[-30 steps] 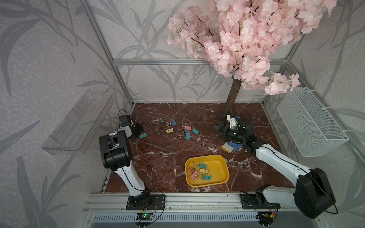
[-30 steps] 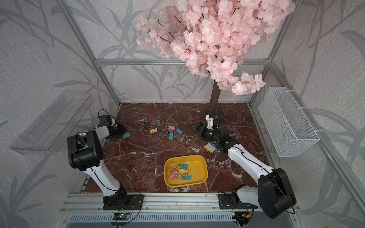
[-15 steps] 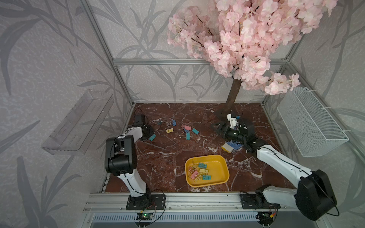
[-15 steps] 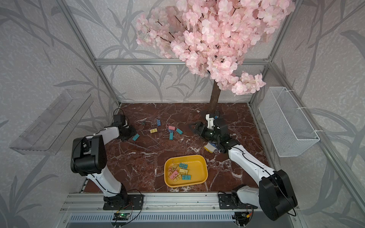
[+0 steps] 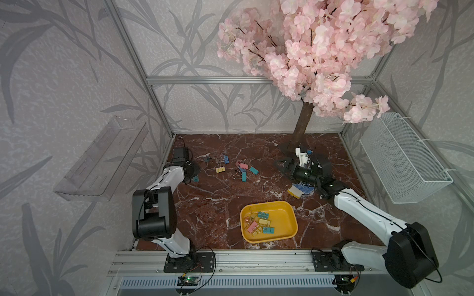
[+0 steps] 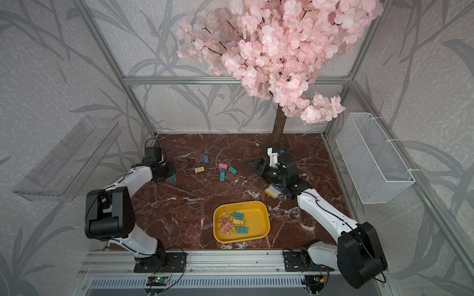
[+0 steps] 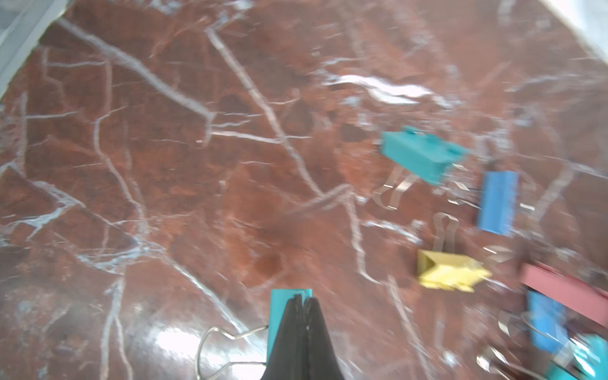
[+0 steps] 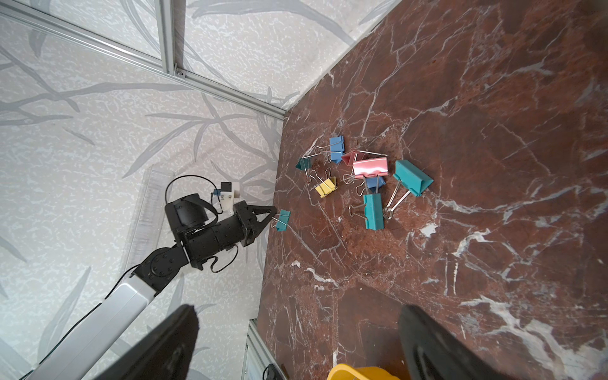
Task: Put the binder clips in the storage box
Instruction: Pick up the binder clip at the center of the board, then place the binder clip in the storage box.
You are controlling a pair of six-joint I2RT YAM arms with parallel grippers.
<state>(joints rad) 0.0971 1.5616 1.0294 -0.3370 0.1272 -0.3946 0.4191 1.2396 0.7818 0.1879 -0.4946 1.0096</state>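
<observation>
My left gripper needs to swing back over the clips in the storage box next and let go of the teal clip (image 5: 196, 179), because that box is back from the gripper.
The storage box (image 5: 283, 226) (image 6: 257, 217) is a shallow yellow tray near the table's front, and its rim (image 8: 358, 371) also shows in the right wrist view. Several binder clips (image 5: 259, 223) lie in it. More binder clips (image 5: 241, 166) (image 6: 221, 169) (image 8: 368, 177) (image 7: 424, 158) are scattered at the back of the table. My left gripper (image 7: 302, 301) (image 5: 191, 175) (image 8: 273, 214) is shut on a teal clip (image 7: 278, 312) (image 5: 196, 179) (image 8: 283, 220), left of that scatter. My right gripper (image 8: 296, 345) (image 5: 284, 164) hangs open and holds nothing, right of the scatter.
A blue-dotted white glove (image 5: 298, 189) lies under the right arm. The blossom tree's trunk (image 5: 304, 123) stands at the back right. A white wire basket (image 5: 400, 159) hangs on the right wall and a clear shelf (image 5: 102, 159) on the left wall.
My left gripper has closed on the teal clip and shifted right from the left wall with it. The right arm has barely moved.
</observation>
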